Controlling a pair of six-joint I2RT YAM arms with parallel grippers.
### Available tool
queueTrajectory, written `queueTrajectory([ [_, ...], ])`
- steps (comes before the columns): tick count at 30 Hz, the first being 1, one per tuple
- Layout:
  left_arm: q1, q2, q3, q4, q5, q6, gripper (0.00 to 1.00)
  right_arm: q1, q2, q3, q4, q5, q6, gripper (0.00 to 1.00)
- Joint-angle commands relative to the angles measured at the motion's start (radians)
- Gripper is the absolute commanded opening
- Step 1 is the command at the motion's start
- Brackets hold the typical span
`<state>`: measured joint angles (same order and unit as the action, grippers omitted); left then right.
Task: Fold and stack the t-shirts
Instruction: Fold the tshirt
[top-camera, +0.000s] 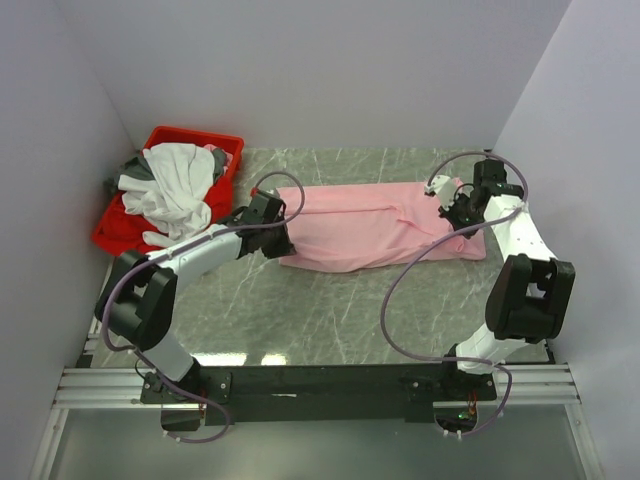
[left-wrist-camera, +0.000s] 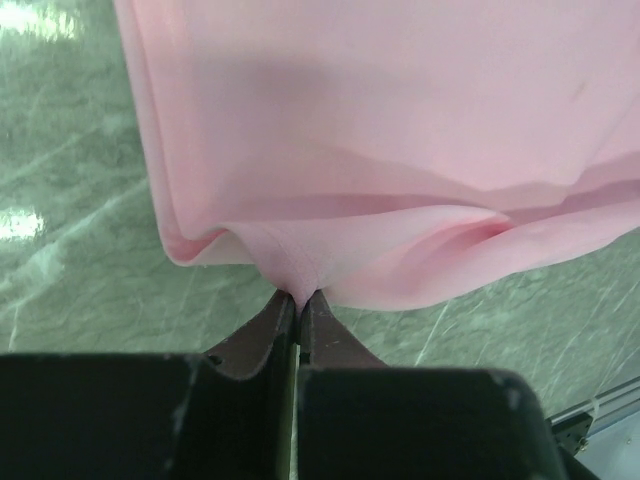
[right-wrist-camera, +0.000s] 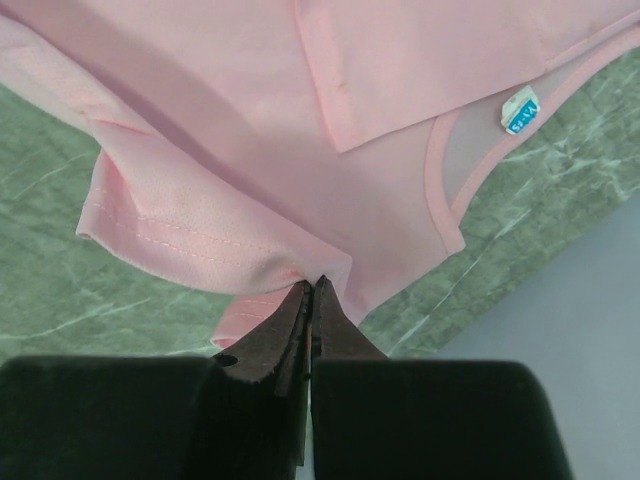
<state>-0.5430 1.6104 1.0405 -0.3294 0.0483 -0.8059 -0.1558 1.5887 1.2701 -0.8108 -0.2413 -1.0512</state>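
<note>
The t-shirt's far side lies folded, so next I will carry the t-shirt's pinched near edge in my left gripper outward over the t-shirt's flat middle (top-camera: 305, 231) (left-wrist-camera: 315, 165) and let go.
A light pink t-shirt (top-camera: 385, 228) lies folded lengthwise across the middle of the green marbled table. My left gripper (top-camera: 277, 232) is shut on its left end, pinching a fold of the cloth (left-wrist-camera: 298, 268). My right gripper (top-camera: 452, 208) is shut on its right end, pinching the cloth by a stitched hem (right-wrist-camera: 250, 255). The neck opening with a small blue label (right-wrist-camera: 520, 110) shows in the right wrist view. White and dark grey t-shirts (top-camera: 172, 185) lie heaped in the bin at the back left.
A red plastic bin (top-camera: 170, 190) stands at the back left against the wall. White walls close in the table on the left, back and right. The table's right edge (right-wrist-camera: 520, 290) lies close to my right gripper.
</note>
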Motion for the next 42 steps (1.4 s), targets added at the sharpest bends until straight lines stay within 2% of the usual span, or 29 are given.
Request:
queueTrajectory([
  [1, 0.006, 0.019, 0.069, -0.023, -0.027, 0.004, 0.01, -0.001, 0.019, 0.049, 0.065, 0.020, 0.028, 0.00],
  [11, 0.028, 0.089, 0.107, -0.016, -0.030, -0.041, 0.01, -0.001, 0.059, 0.080, 0.110, 0.027, 0.060, 0.00],
  [29, 0.044, 0.063, 0.079, 0.009, -0.039, -0.102, 0.01, 0.006, 0.119, 0.117, 0.140, 0.027, 0.083, 0.00],
  [38, 0.054, 0.094, 0.156, -0.026, -0.045, -0.069, 0.01, 0.013, 0.143, 0.127, 0.134, 0.036, 0.080, 0.00],
  [42, 0.052, 0.098, 0.184, -0.043, -0.090, -0.055, 0.01, 0.013, 0.151, 0.126, 0.142, 0.046, 0.083, 0.00],
])
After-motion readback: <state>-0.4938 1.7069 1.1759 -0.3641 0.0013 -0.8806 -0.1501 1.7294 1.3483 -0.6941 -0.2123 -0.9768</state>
